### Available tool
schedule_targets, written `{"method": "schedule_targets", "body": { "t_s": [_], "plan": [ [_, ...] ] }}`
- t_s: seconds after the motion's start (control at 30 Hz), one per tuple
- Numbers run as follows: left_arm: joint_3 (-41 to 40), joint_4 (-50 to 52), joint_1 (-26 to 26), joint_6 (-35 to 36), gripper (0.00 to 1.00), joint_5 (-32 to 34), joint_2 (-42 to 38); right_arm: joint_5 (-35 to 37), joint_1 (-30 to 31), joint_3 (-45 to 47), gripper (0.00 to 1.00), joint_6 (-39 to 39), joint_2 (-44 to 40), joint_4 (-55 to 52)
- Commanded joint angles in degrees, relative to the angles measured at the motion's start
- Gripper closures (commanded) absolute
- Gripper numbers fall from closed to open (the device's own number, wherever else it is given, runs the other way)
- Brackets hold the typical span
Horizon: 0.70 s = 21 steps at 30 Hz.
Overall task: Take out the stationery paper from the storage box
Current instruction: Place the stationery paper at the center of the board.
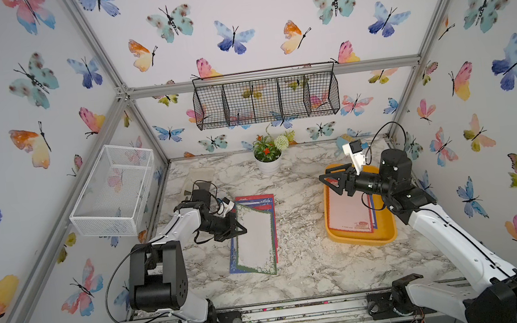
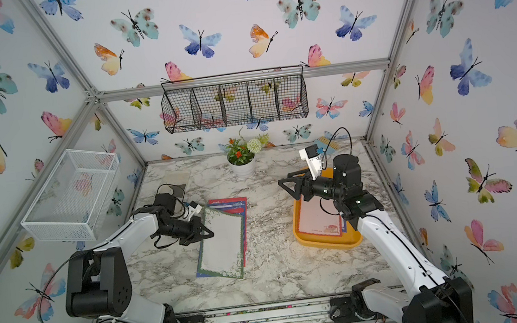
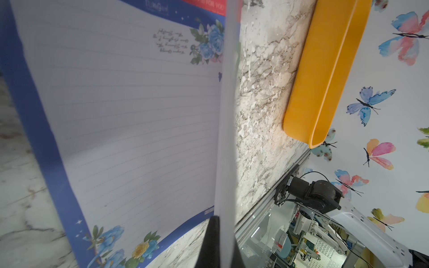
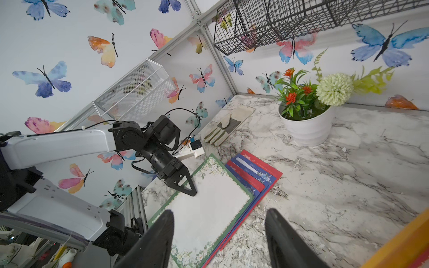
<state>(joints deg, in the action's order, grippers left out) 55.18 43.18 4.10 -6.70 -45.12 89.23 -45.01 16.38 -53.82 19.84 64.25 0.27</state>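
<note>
The held edge next goes down in my left gripper, released onto the blue-bordered sheet below, since only this side of the green-bordered sheet (image 1: 256, 240) stands raised.
The stationery paper lies in two places. Several red- and blue-bordered sheets (image 1: 256, 199) are stacked mid-table, and on top of them is a green-bordered sheet (image 1: 256, 240) (image 2: 223, 242) (image 4: 209, 208). My left gripper (image 1: 240, 229) (image 2: 207, 232) (image 4: 190, 190) is shut on that sheet's left edge and holds that side raised. In the left wrist view the held sheet (image 3: 228, 116) runs edge-on over a blue-bordered sheet (image 3: 127, 116). The yellow-orange storage box (image 1: 362, 240) (image 2: 326, 245) (image 3: 325, 69) holds pink-centred sheets (image 1: 349, 211). Over its far left corner my right gripper (image 1: 327, 181) (image 2: 286, 184) (image 4: 219, 222) hangs open, holding nothing.
A white pot of flowers (image 1: 268, 159) stands at the back centre. A glove (image 4: 222, 130) lies at the back left. A white mesh basket (image 1: 114, 188) hangs on the left wall and a black wire basket (image 1: 265, 98) on the back wall.
</note>
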Motion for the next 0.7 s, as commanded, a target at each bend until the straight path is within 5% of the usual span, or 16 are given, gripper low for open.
{"method": "schedule_targets", "body": {
  "t_s": [0.0,0.67],
  "plan": [
    [-0.2,1.8,-0.5,1.5,1.00,4.6,1.5,0.8,0.2,0.4,0.35,-2.5,-1.7,-2.7],
    [2.1,-0.2,-1.5,0.7,0.84,7.9,6.9,3.4,0.1,-0.5,0.35,-5.0,-0.8,-6.6]
  ]
}}
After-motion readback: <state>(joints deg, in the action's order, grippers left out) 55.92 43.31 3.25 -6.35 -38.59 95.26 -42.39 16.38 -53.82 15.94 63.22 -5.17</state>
